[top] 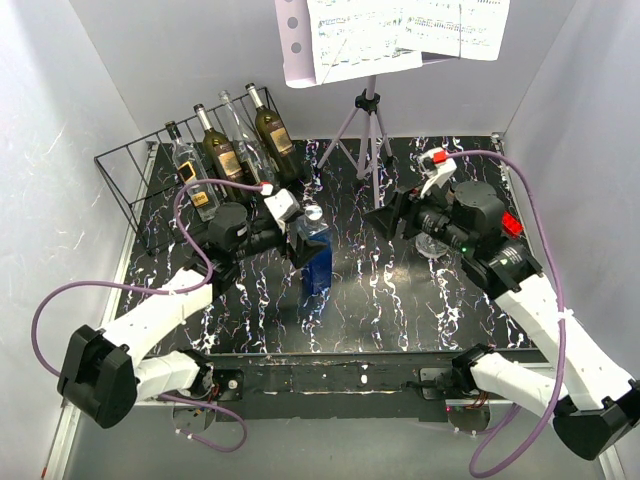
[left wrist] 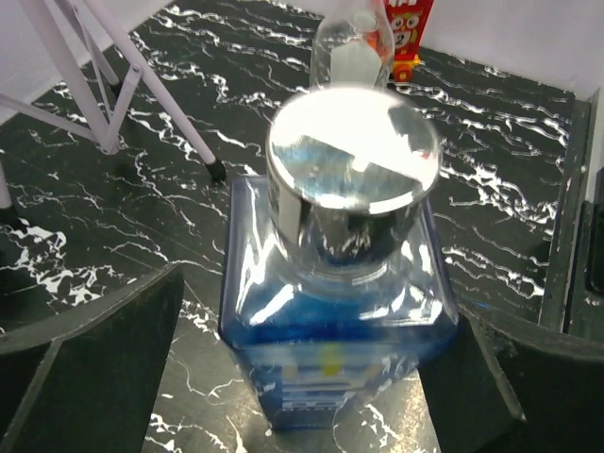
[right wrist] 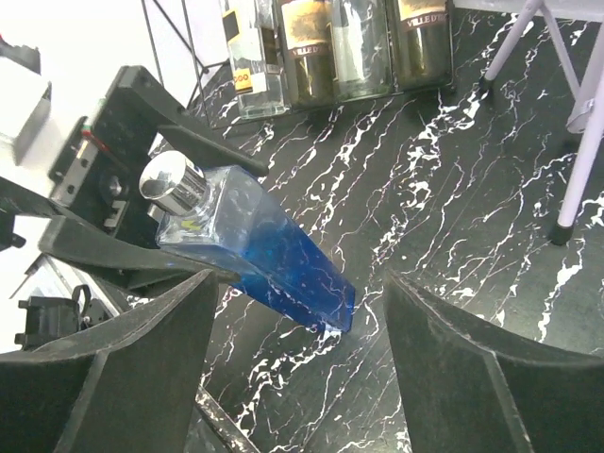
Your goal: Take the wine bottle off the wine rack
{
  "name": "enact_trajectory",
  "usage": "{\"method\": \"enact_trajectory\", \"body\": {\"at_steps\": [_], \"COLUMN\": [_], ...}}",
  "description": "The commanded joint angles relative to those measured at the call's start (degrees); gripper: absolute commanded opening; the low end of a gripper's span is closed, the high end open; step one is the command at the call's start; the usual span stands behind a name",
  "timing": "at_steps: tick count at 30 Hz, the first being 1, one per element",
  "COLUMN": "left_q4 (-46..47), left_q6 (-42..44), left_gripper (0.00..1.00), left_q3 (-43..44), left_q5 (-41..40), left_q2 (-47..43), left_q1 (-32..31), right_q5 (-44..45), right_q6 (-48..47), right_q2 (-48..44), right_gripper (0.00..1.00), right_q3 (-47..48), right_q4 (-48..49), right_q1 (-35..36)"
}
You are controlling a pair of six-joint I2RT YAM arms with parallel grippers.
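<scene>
The blue bottle stands beyond the open fingers of my right gripper, so I need to move that gripper to the left in the top view next, until its fingers are on both sides of the blue bottle's upper part (top: 316, 232) (right wrist: 225, 209).
The wine rack (top: 128, 188), a black wire frame, stands at the back left with several bottles (top: 222, 152) leaning in it; they also show in the right wrist view (right wrist: 311, 47). A square blue bottle (top: 317, 265) with a silver cap (left wrist: 354, 142) stands upright on the table's middle, off the rack. My left gripper (top: 303, 237) is open with its jaws on either side of the blue bottle's upper part (left wrist: 330, 311); a gap shows on one side. My right gripper (right wrist: 302, 359) is open and empty, to the right of the blue bottle (right wrist: 269, 255).
A tripod music stand (top: 368, 135) with sheet music (top: 395, 35) stands at the back middle. A clear glass object (left wrist: 351, 42) and a red toy (left wrist: 412, 28) are by the right arm. White walls close in the black marbled table (top: 390, 300).
</scene>
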Motion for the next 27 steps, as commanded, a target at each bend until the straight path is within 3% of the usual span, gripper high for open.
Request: {"method": "enact_trajectory", "body": {"at_steps": [1,7,13,18,21,25,27], "left_q4": [0.4,-3.7,-9.0,-12.9,-20.9,-29.3,-32.9], "left_q6": [0.4,-0.3,-5.2,-9.9,-11.2,-17.1,-21.9], "left_gripper": [0.98,0.98,0.98,0.98,0.98,0.98,0.98], "left_q3": [2.9,3.4,4.3,4.1,6.4,9.2,10.0], "left_q5": [-1.8,-4.3,-13.6,-36.1,-48.6,-60.5,-61.7], "left_q2": [-4.1,-9.5,-16.9,-24.2,-24.1,-19.8,-17.9], "left_q1": [-0.1,-0.1,-0.1,-0.1,0.0,1.3,4.0], "right_q5": [5.2,11.7,21.0,29.9,33.4,35.7,36.5], "right_q6": [-1.2,-0.9,-2.5,-2.5,-3.6,-4.3,-4.6], "right_q2": [1.3,4.6,10.8,17.2,22.1,27.6,29.6], "right_gripper": [0.78,0.87,0.89,0.91,0.91,0.91,0.91], "right_q3": [3.5,6.4,12.4,17.1,20.8,23.8,24.4], "right_q4": [2.4,3.2,1.5,0.1,-3.3,-5.8,-6.9], "right_q1": [3.9,10.3,18.3,25.3,28.2,29.2,29.2]}}
